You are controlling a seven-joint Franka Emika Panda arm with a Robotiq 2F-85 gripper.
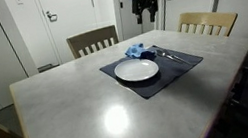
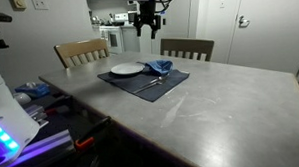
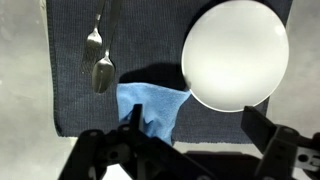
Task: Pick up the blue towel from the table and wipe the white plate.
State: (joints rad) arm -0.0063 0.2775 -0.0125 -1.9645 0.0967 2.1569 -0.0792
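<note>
The towel (image 1: 137,50) is beneath only one finger now. I need to lower my gripper far and shift it away from the plate (image 1: 136,70) until both fingers straddle the towel, before grabbing it.
A blue towel (image 3: 150,108) lies crumpled on a dark placemat (image 3: 75,105), beside a white plate (image 3: 235,52). In both exterior views the towel (image 1: 137,50) (image 2: 160,65) sits at the far edge of the mat next to the plate (image 1: 136,70) (image 2: 127,68). My gripper (image 1: 145,11) (image 2: 144,25) hangs high above the mat's far side, open and empty. In the wrist view its fingers (image 3: 190,140) frame the bottom edge, one over the towel's lower part.
A spoon (image 3: 102,72) and a fork (image 3: 94,38) lie on the mat opposite the plate. Two wooden chairs (image 1: 93,41) (image 1: 208,22) stand at the far side of the grey table (image 1: 90,110). Cluttered equipment (image 2: 30,108) sits beside the table.
</note>
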